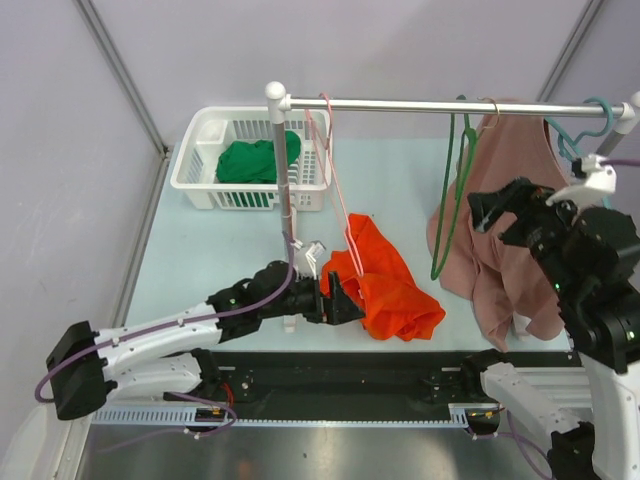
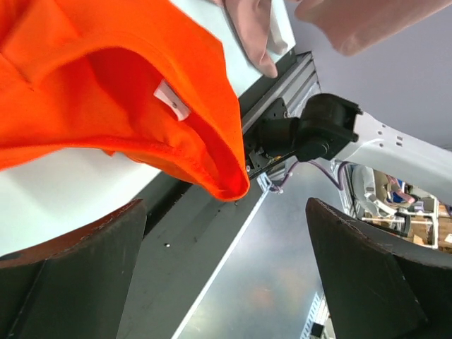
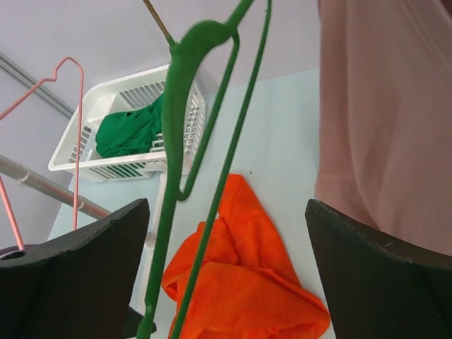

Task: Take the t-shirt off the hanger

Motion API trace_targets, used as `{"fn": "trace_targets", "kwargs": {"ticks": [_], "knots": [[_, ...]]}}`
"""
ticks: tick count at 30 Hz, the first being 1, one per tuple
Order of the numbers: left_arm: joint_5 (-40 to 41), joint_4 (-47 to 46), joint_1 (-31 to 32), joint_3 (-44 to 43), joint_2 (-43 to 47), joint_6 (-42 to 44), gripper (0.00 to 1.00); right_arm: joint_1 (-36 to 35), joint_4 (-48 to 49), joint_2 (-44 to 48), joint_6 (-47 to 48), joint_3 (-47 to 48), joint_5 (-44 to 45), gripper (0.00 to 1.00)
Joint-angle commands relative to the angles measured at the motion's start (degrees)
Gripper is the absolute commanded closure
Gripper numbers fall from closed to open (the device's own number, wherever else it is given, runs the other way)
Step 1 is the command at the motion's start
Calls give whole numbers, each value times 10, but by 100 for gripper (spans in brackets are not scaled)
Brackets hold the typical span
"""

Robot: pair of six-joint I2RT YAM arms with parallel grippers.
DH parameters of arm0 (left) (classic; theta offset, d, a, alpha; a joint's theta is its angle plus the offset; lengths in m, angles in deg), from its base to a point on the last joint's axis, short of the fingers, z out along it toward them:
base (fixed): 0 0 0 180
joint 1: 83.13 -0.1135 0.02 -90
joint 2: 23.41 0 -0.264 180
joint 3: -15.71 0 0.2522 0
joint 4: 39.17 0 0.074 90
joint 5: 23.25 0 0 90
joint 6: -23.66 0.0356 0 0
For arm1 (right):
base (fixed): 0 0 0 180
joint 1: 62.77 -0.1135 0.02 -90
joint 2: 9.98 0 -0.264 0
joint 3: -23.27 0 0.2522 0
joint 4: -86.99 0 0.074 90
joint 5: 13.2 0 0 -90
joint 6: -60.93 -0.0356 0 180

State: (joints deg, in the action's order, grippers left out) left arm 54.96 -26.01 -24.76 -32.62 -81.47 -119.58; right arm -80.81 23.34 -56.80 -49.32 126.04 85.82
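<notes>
The orange t-shirt's near edge (image 1: 394,326) lies clear of the pink hanger (image 1: 335,175), so my left gripper should turn down and to the right in the top view onto it next.
An orange t-shirt (image 1: 388,285) lies crumpled on the table below a thin pink hanger (image 1: 335,175) that hangs from the rod (image 1: 400,103). The hanger's lower end hangs free above the shirt; it is not inside. My left gripper (image 1: 335,298) is low at the shirt's left edge, open and empty (image 2: 222,240), with the shirt's collar (image 2: 176,106) just above its fingers. A dusty-pink t-shirt (image 1: 500,260) hangs from the rod at the right. My right gripper (image 1: 500,208) is raised beside it, open and empty (image 3: 226,240).
An empty green hanger (image 1: 452,190) hangs between the two shirts and crosses the right wrist view (image 3: 183,141). A teal hanger (image 1: 590,125) hangs at the rod's right end. A white basket (image 1: 200,160) with green cloth (image 1: 255,160) stands at the back left, behind the rack's post (image 1: 283,190).
</notes>
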Motion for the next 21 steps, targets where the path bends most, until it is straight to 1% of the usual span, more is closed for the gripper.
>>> {"fn": "trace_targets", "kwargs": {"ticks": [1,4,5,7,10,12,14,15,17,19,21], "knots": [[90,-1,40,-52,-46,-34,0,-1,-51,56,8,-23,29,3],[150,-19,61,-48,-83,-72,0,-1,-57,87,-13,-62,9,3],[184,-19,67,-52,-96,-80,0,-2,-57,95,-18,-80,2,3],[196,-33,67,-59,-143,-86,0,-2,-55,114,-27,-96,-21,3],[207,-27,67,-98,-211,-87,0,-2,-54,130,-33,-112,-29,3],[225,1,68,-143,-247,-89,0,-2,-60,132,-30,-108,-29,3],[240,2,68,-179,-295,-91,0,-2,-63,137,-26,-106,-19,4],[254,27,67,-189,-309,-105,0,-2,-63,140,-24,-106,-15,4],[262,24,68,-206,-348,-122,0,-2,-59,147,-22,-110,-12,4],[262,-9,68,-209,-380,-138,0,-4,-57,146,-19,-111,-14,5],[268,-18,67,-216,-404,-158,0,-4,-56,143,-14,-111,-15,5]]}}
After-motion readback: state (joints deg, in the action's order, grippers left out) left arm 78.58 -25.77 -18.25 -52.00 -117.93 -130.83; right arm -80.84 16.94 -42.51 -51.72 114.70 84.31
